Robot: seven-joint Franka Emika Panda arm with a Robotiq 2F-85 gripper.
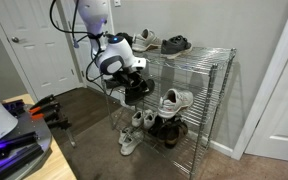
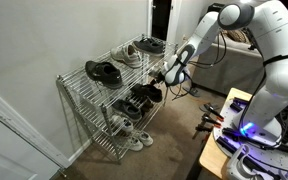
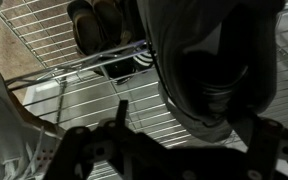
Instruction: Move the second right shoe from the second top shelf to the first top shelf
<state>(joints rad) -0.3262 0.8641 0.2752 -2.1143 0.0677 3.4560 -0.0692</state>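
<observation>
The black shoe's opening faces my fingers and its side lies between them, so my gripper lowers a little onto the rim of the black shoe (image 1: 137, 86) next.
A wire shoe rack (image 1: 216, 70) holds shoes on several shelves. On the second shelf from the top a pair of black shoes (image 1: 136, 90) sits at one end; it also shows in an exterior view (image 2: 144, 98). A white shoe (image 1: 176, 98) lies at the other end. My gripper (image 1: 134, 70) (image 2: 169, 72) is at that shelf's edge, right over the black shoes. In the wrist view a dark shoe (image 3: 209, 60) fills the space between my fingers (image 3: 189, 115). The left finger stands apart from it; the right finger is mostly hidden. The gripper looks open.
The top shelf carries a light shoe (image 1: 147, 40) and a dark shoe (image 1: 176, 43). Lower shelves hold brown shoes (image 1: 167, 128) and white sneakers (image 1: 134, 125). A wall corner and door frame (image 1: 274, 90) stand beside the rack. A table with gear (image 1: 14, 140) is nearby.
</observation>
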